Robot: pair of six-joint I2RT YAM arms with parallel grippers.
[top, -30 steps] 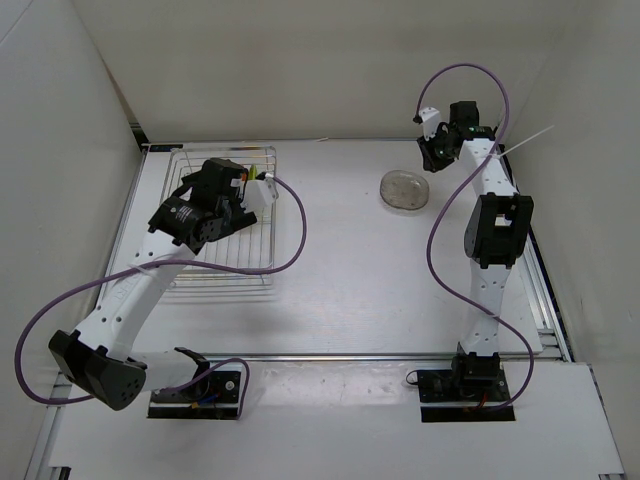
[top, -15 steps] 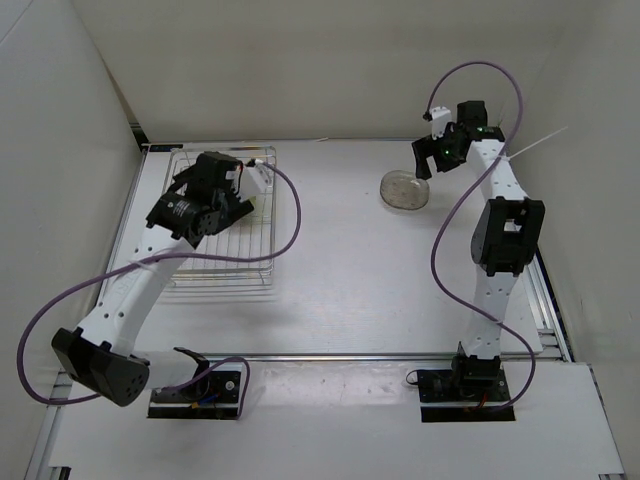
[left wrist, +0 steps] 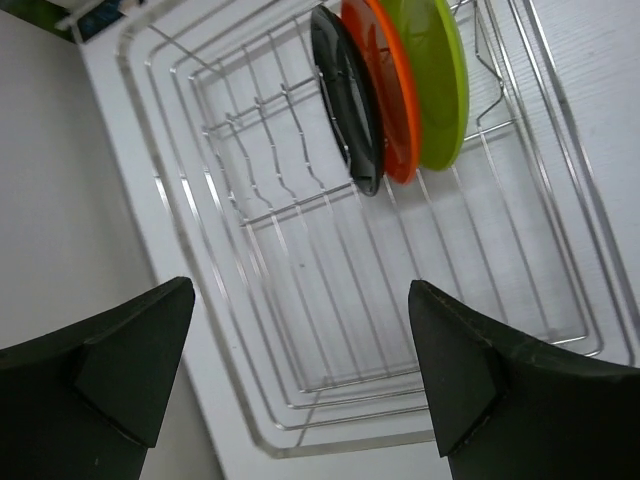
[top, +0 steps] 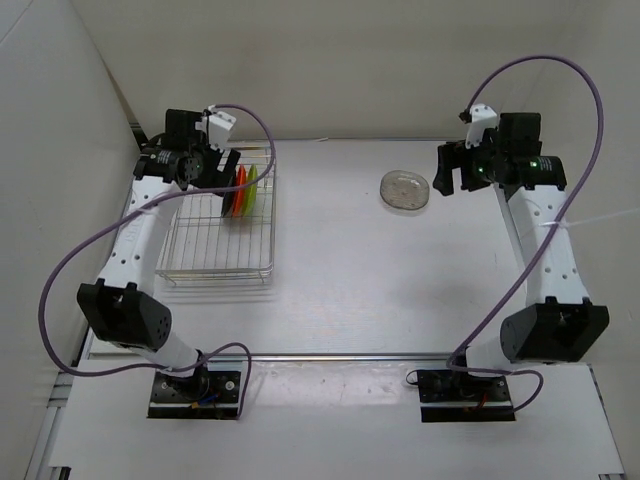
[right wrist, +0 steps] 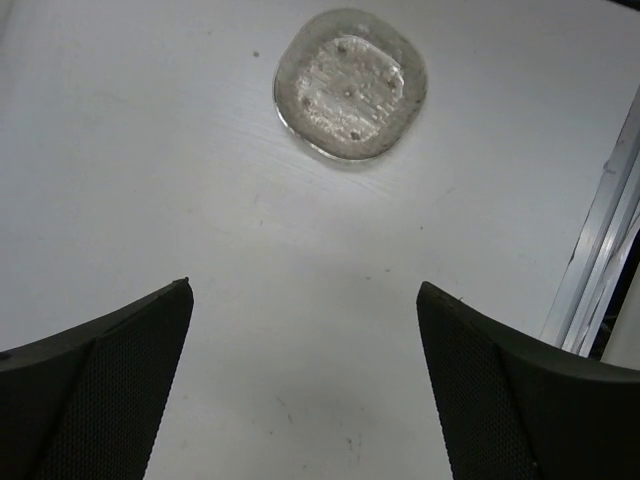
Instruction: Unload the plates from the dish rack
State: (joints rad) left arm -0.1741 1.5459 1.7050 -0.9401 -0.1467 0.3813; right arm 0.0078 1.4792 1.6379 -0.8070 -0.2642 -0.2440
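I will lower my open left gripper onto the black plate's near rim (top: 228, 208) (left wrist: 374, 165) next, as the plate stands below it and the empty slots beside this black end plate leave room for a finger.
The wire dish rack (top: 215, 240) sits at the table's left. Three plates stand on edge at its far right end: black (left wrist: 350, 100), red-orange (left wrist: 385, 90) and lime green (left wrist: 435, 80). From the top view only the red-orange (top: 239, 190) and green (top: 251, 188) ones show clearly. My left gripper (top: 222, 165) hovers open above the rack's far left corner, beside the plates and touching none of them; in its wrist view the left gripper (left wrist: 300, 290) holds nothing. A clear plate (top: 405, 190) lies flat on the table. My right gripper (top: 443, 170) is open just right of it, and the clear plate (right wrist: 350, 83) lies ahead of the empty right gripper (right wrist: 303, 285).
White enclosure walls stand close on the left, back and right. A metal rail (right wrist: 600, 260) runs along the table's right edge. Purple cables loop above both arms. Bare white table (top: 340, 260) lies between the rack and the clear plate.
The left arm has swung back to the rack's far left corner, uncovering the standing plates. The right arm has risen and swung right, away from the clear plate, which stays on the table.
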